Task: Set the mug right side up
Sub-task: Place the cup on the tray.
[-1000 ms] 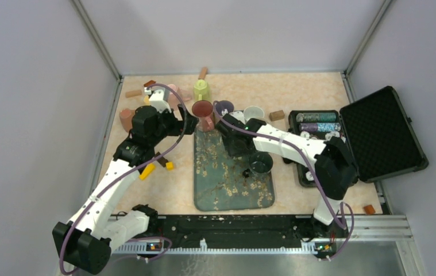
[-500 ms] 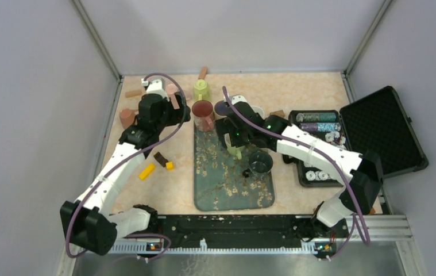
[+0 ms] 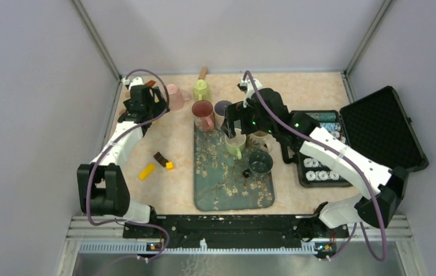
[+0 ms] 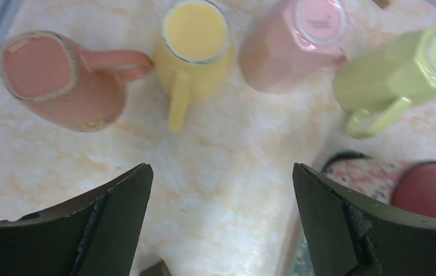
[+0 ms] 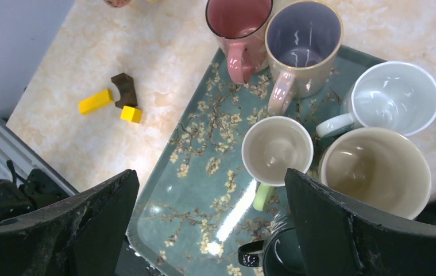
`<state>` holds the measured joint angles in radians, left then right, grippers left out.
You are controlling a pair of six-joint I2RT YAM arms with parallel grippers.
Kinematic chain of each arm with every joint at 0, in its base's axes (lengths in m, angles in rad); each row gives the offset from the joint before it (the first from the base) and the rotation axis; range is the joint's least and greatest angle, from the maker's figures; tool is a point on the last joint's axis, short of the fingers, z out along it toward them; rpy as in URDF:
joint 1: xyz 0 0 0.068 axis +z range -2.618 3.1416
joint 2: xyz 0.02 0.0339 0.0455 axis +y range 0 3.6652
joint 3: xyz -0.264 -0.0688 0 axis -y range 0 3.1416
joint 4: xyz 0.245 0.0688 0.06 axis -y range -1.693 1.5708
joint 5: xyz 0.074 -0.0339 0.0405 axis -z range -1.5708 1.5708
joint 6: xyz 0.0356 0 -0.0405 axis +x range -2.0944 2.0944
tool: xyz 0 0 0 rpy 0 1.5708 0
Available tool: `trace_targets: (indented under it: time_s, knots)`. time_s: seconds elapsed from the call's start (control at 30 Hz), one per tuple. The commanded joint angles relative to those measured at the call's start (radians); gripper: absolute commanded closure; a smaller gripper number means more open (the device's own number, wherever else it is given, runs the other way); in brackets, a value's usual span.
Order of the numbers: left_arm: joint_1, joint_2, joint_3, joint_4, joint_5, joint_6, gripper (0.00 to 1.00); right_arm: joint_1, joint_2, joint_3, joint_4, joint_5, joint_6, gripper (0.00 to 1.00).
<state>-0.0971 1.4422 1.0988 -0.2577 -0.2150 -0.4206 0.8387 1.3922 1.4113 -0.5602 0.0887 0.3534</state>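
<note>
My left gripper moves down onto the yellow mug's handle [image 4: 179, 102] next and closes across it. The mug stands upside down, its handle toward my open fingers.
Four mugs stand upside down at the back left, shown in the left wrist view: salmon [image 4: 49, 80], yellow [image 4: 195, 46], pink [image 4: 296, 46] and lime green [image 4: 399, 69]. My left gripper [image 4: 221, 172] is open and empty over bare table just in front of them. The pink mug [image 3: 174, 96] and lime mug [image 3: 201, 90] also show from above. My right gripper [image 5: 209, 190] is open and empty above the floral tray [image 5: 192, 190]. A small cream mug with a green handle [image 5: 277, 150] stands upright on the tray under it.
Red [image 5: 238, 23], purple [image 5: 303, 43], white [image 5: 396, 98], large cream [image 5: 376, 169] and dark green [image 5: 284, 259] mugs stand upright on or by the tray. Yellow and brown blocks [image 5: 124, 89] lie left of it. An open black case [image 3: 376, 132] sits at the right.
My right gripper let go of the green-handled cream mug, which now stands upright on the tray, and drew back. My left arm swung away from the red mug to the back left corner.
</note>
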Motion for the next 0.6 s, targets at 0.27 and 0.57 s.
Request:
trace_targets:
  time_s: [0.27, 0.57]
  knots:
    - [0.142, 0.205, 0.108, 0.136, 0.122, 0.167, 0.10, -0.024, -0.136, -0.110, 0.109, -0.074, -0.013, 0.01]
    - [0.161, 0.333, 0.189, 0.108, 0.146, 0.237, 0.42, -0.029, -0.154, -0.137, 0.120, -0.079, -0.005, 0.01]
